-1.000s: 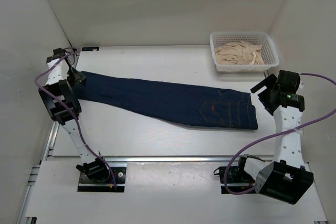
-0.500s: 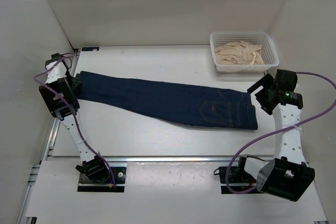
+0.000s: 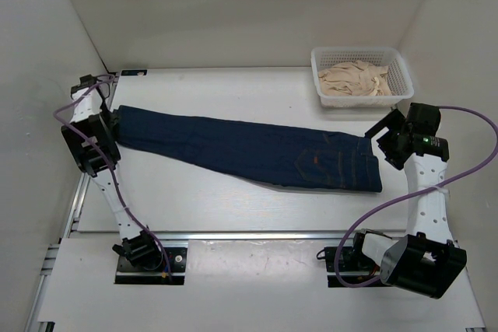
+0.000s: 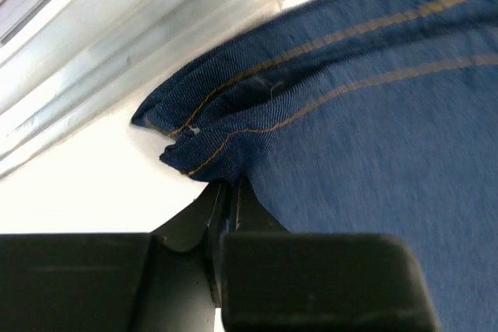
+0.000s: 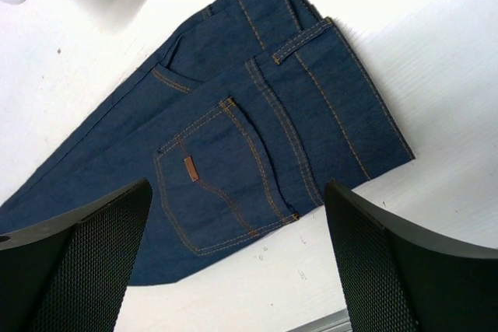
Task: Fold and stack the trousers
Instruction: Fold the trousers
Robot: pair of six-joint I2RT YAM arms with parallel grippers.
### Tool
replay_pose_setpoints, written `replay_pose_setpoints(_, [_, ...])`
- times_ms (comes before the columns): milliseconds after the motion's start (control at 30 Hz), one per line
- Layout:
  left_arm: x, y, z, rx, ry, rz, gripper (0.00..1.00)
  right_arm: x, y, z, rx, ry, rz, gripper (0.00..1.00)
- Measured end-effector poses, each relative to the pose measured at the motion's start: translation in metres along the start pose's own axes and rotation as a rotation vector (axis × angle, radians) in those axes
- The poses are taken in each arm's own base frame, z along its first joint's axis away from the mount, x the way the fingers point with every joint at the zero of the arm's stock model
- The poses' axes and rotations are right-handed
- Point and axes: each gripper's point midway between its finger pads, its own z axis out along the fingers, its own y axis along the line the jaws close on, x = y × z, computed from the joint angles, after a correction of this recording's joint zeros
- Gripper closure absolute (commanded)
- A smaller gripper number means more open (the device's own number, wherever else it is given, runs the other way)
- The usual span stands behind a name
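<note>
The trousers' legs lie outstretched, so the left gripper will next lift the leg hem across and release it on the trousers' middle (image 3: 263, 152), which is to the gripper's right in the top view.
The trousers (image 3: 249, 149) are dark navy jeans with orange stitching, lying flat and long across the table, leg ends at the far left and waist at the right. My left gripper (image 3: 111, 119) is at the leg hem, and the left wrist view shows its jaws shut on the bunched hem of the trousers (image 4: 218, 153), the left gripper (image 4: 228, 190) pinching the cloth edge. My right gripper (image 3: 387, 134) hovers open above the waist end. In the right wrist view the trousers' back pocket (image 5: 210, 180) lies below the wide-apart fingers of the right gripper (image 5: 237, 186), which touch nothing.
A white basket (image 3: 404, 89) holding beige cloth (image 3: 354, 79) stands at the back right, just beyond my right arm. A metal rail (image 4: 93, 60) runs along the table's left edge beside the hem. White walls close in the left, back and right.
My left gripper has closed on the trouser hem, which now bunches at its tips. My right gripper has dipped slightly toward the waist end and stays open.
</note>
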Motion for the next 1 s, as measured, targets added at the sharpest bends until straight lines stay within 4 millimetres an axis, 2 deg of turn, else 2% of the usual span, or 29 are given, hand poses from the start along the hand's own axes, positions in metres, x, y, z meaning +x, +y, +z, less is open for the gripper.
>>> replay_pose_setpoints(67, [0.002, -0.002, -0.011, 0.007, -0.013, 0.01, 0.9, 0.001, 0.001, 0.0, -0.007, 0.005, -0.002, 0.05])
replay_pose_setpoints(133, [0.004, -0.005, -0.033, 0.028, -0.041, 0.028, 0.9, 0.002, 0.002, -0.001, -0.015, 0.01, -0.002, 0.05])
replay_pose_setpoints(200, [0.003, -0.016, -0.07, 0.076, -0.105, 0.058, 0.9, 0.003, 0.004, -0.001, -0.024, 0.014, -0.002, 0.06])
replay_pose_setpoints(300, [0.008, -0.044, -0.146, 0.19, -0.242, 0.133, 0.9, 0.002, 0.007, -0.006, -0.041, 0.006, -0.003, 0.06])
replay_pose_setpoints(400, [0.036, -0.08, -0.224, 0.329, -0.376, 0.24, 0.9, 0.001, 0.01, -0.013, -0.063, -0.012, -0.005, 0.06])
replay_pose_setpoints(433, [0.051, -0.09, -0.246, 0.364, -0.415, 0.277, 0.9, 0.001, 0.011, -0.016, -0.072, -0.018, -0.005, 0.06])
replay_pose_setpoints(500, [0.089, -0.108, -0.277, 0.425, -0.451, 0.357, 0.9, 0.0, 0.012, -0.02, -0.083, -0.028, -0.006, 0.06])
replay_pose_setpoints(533, [0.111, -0.115, -0.286, 0.447, -0.454, 0.399, 0.9, 0.0, 0.012, -0.021, -0.087, -0.033, -0.007, 0.06])
replay_pose_setpoints(600, [0.15, -0.125, -0.29, 0.467, -0.44, 0.47, 0.9, 0.0, 0.012, -0.024, -0.091, -0.038, -0.007, 0.06])
replay_pose_setpoints(733, [0.21, -0.132, -0.276, 0.436, -0.394, 0.571, 0.9, 0.002, 0.012, -0.026, -0.095, -0.039, -0.008, 0.06])
replay_pose_setpoints(800, [0.236, -0.133, -0.273, 0.427, -0.379, 0.609, 0.9, 0.004, 0.011, -0.026, -0.09, -0.033, -0.007, 0.06])
replay_pose_setpoints(1000, [0.303, -0.148, -0.291, 0.496, -0.372, 0.682, 0.9, 0.005, 0.011, -0.029, -0.097, -0.031, -0.007, 0.06])
